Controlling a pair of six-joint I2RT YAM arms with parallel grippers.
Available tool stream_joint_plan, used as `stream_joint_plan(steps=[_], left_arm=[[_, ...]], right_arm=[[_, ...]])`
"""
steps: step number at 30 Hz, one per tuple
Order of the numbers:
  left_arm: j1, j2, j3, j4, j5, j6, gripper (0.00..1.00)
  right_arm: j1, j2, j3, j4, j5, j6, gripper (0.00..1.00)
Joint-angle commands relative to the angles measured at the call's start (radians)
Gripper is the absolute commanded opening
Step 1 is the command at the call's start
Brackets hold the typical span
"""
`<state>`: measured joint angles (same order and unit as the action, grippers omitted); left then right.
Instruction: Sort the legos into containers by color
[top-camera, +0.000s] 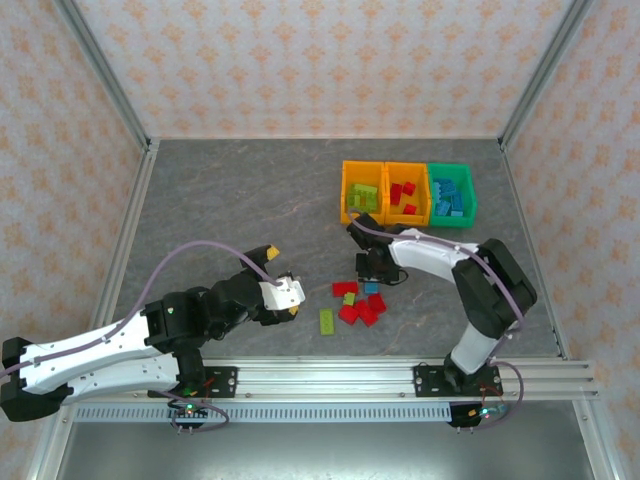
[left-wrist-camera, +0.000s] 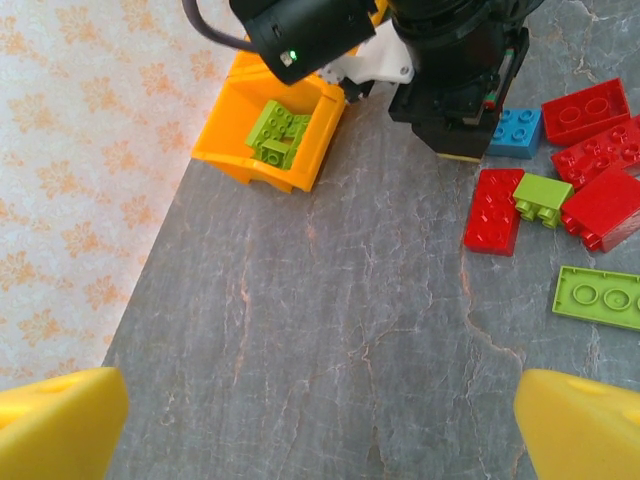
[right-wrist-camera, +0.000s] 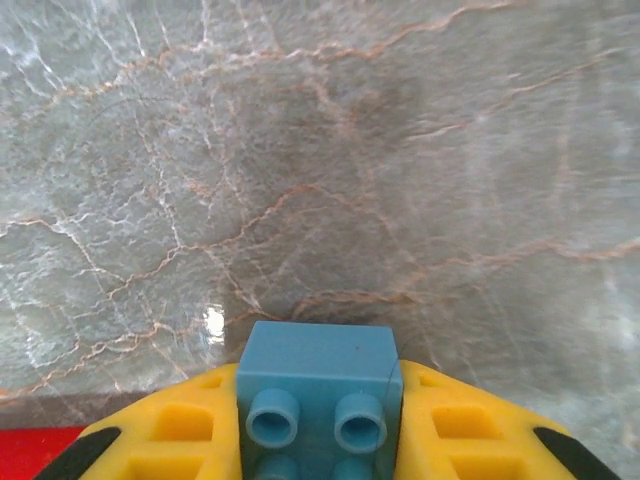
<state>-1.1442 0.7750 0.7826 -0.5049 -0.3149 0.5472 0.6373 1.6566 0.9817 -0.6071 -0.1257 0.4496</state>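
My right gripper needs to go up and carry the blue lego brick outward over the green bin (top-camera: 470, 192) to release it, because blue bricks are already inside.
My right gripper (right-wrist-camera: 320, 432) is shut on a blue lego brick (right-wrist-camera: 320, 385), studs toward the camera, low over the grey table. From above, that gripper (top-camera: 375, 270) stands at the far edge of a cluster of loose legos: red bricks (top-camera: 362, 310), a lime brick (top-camera: 349, 298) and a flat lime plate (top-camera: 327, 321). In the left wrist view a blue brick (left-wrist-camera: 515, 132) sits at the right gripper's tip. My left gripper (left-wrist-camera: 320, 440) is open over bare table, left of the cluster (top-camera: 283, 290). The containers stand at the back: an orange bin (top-camera: 346, 190) holding lime bricks, an orange bin (top-camera: 391, 190) holding red ones, a green bin (top-camera: 470, 192) holding blue ones.
The wallpapered back wall (left-wrist-camera: 80, 180) runs close beside the orange bin (left-wrist-camera: 300, 165) in the left wrist view. A metal rail (top-camera: 400, 378) lines the near edge. Grey table (top-camera: 230, 200) stretches left of the bins.
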Motion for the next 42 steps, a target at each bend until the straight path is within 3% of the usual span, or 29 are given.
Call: stream_joint_plan(steps=[1, 7, 11, 14, 22, 26, 29, 31, 37, 42], left_arm=[[0.008, -0.009, 0.010, -0.011, -0.001, -0.007, 1.00], [0.011, -0.019, 0.008, -0.006, -0.001, -0.006, 1.00], [0.012, -0.018, 0.008, -0.003, -0.001, -0.009, 1.00], [0.012, -0.015, 0.007, 0.003, -0.006, -0.016, 1.00], [0.015, 0.019, 0.016, 0.000, -0.110, -0.015, 1.00], [0.018, 0.008, 0.007, 0.008, -0.116, -0.011, 1.00], [0.026, 0.001, 0.006, 0.019, -0.118, -0.031, 1.00], [0.044, 0.001, 0.006, 0.041, -0.106, -0.077, 1.00], [0.123, 0.071, 0.091, -0.007, -0.057, -0.244, 1.00], [0.135, 0.152, 0.168, -0.060, -0.051, -0.391, 1.00]], right_arm=[[0.002, -0.166, -0.009, 0.027, 0.128, 0.032, 0.22], [-0.054, -0.365, -0.006, 0.086, 0.331, 0.035, 0.20], [-0.243, -0.386, -0.015, 0.189, 0.269, 0.057, 0.20], [-0.396, -0.314, 0.021, 0.247, 0.190, 0.063, 0.20], [-0.614, 0.055, 0.314, 0.222, 0.267, 0.053, 0.20], [-0.649, 0.188, 0.462, 0.171, 0.259, 0.041, 0.25], [-0.653, 0.252, 0.581, 0.067, 0.248, 0.013, 0.47], [-0.652, 0.248, 0.608, 0.031, 0.208, 0.009, 0.56], [-0.631, 0.015, 0.412, 0.088, 0.047, 0.042, 0.62], [-0.530, -0.277, 0.181, 0.106, -0.147, 0.018, 0.64]])
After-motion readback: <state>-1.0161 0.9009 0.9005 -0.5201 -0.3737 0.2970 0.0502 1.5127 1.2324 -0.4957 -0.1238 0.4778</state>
